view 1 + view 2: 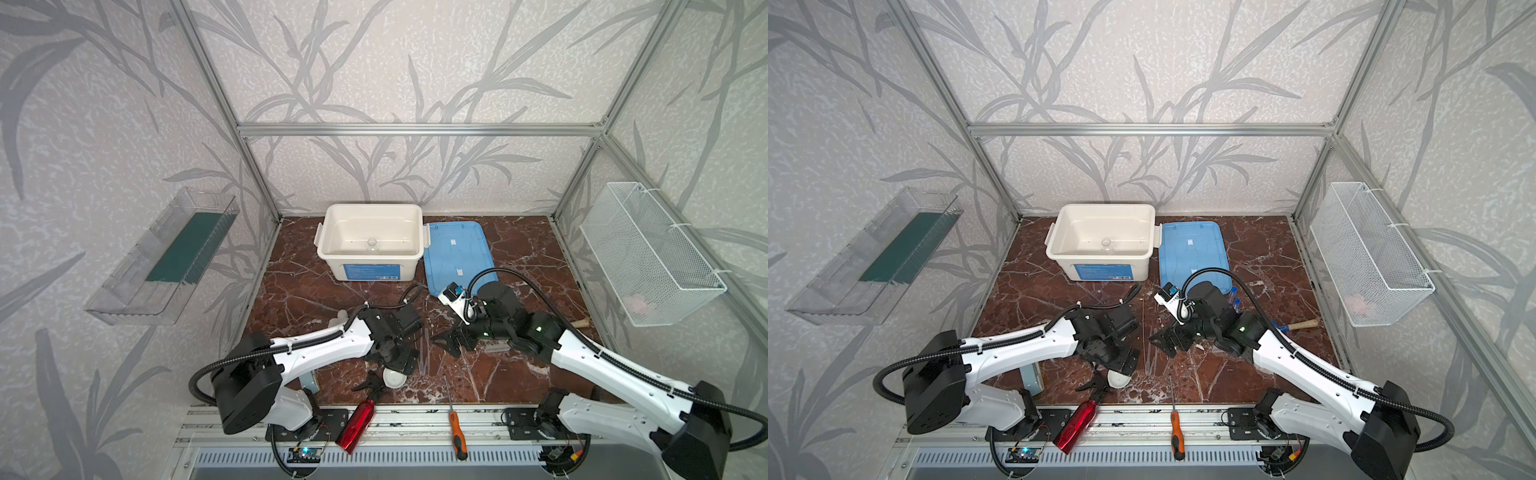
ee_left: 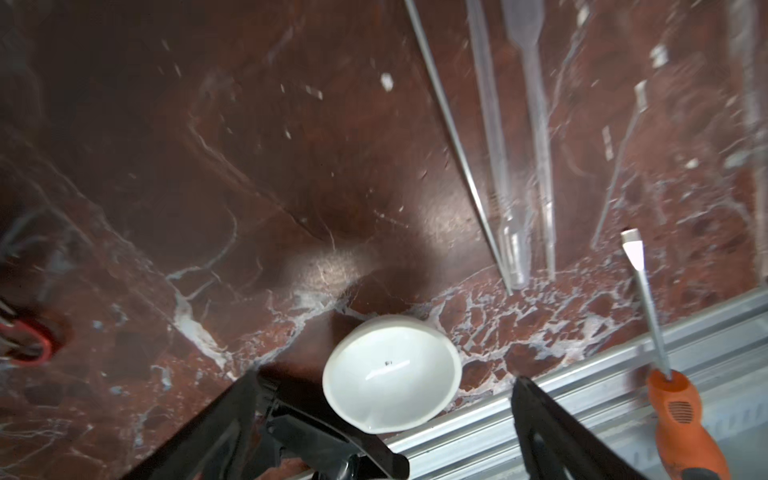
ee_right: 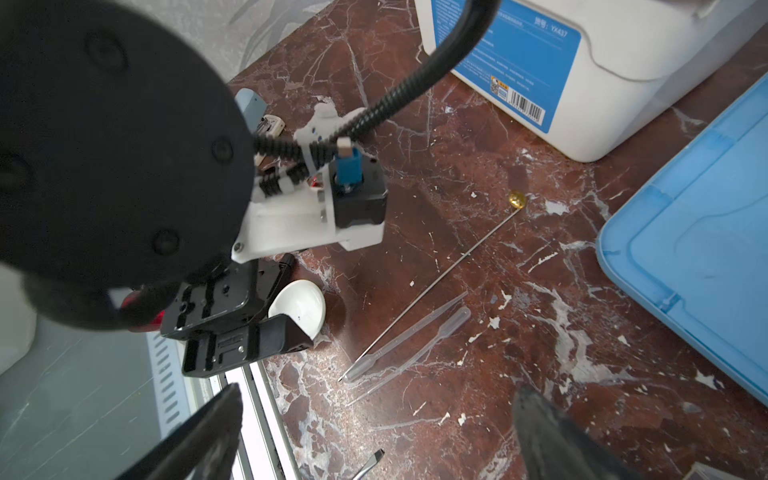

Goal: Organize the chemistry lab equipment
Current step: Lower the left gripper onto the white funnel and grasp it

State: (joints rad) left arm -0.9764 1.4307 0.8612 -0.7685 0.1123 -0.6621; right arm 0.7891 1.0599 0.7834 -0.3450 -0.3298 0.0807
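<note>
The fingers of my left gripper are open. I should move them down and back toward the front bar next, around the rim of the small white round dish (image 1: 394, 377) (image 2: 390, 374).
The small white round dish (image 2: 390, 374) lies on the marble near the front rail, between the spread fingers of my left gripper (image 2: 386, 377), which is open and hovers over the dish (image 1: 394, 377). My right gripper (image 3: 378, 392) is open and empty above the bare marble. Just beyond it lie two thin clear droppers (image 3: 407, 336) and the thin rod (image 3: 436, 282). A small clear jar (image 1: 372, 246) stands inside the white bin (image 1: 374, 206). Blue-capped tubes (image 1: 1235, 297) show beside the right arm, mostly hidden by it.
A blue lid (image 1: 457, 253) lies flat to the right of the bin. The red spray bottle (image 1: 357, 424) and the orange-handled screwdriver (image 1: 457, 432) rest across the front rail. A wire basket (image 1: 648, 253) hangs on the right wall, a clear shelf (image 1: 166, 257) on the left.
</note>
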